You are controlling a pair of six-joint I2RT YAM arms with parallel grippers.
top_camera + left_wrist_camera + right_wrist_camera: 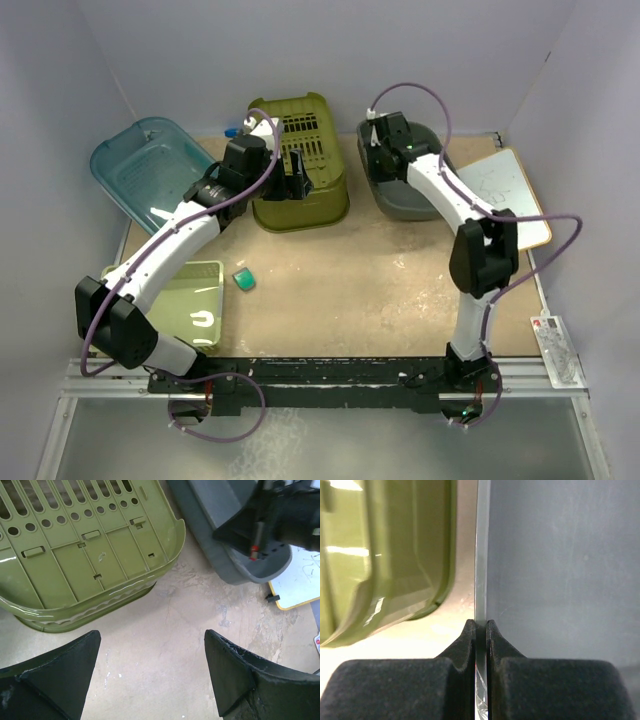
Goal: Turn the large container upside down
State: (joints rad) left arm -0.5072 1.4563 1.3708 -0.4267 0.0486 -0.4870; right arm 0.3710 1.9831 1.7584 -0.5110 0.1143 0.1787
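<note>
I need to raise and roll my right gripper toward the whiteboard (497,178), then lower it and release the tub's rim, as that whiteboard lies to its right in the top view.
An olive green basket (300,165) stands at the back middle with its slotted base facing up; it also shows in the left wrist view (85,540) and the right wrist view (385,555). A grey tub (405,195) lies right of it, open side up. My right gripper (378,150) is shut on the tub's left rim; the jaws pinch the thin wall (480,625). My left gripper (297,182) is open and empty (150,640), over bare table beside the basket's right end.
A clear blue bin (150,170) leans at the back left. A pale green tray (195,295) sits front left, with a small teal object (244,278) beside it. A whiteboard (510,195) lies at the right, close to the tub.
</note>
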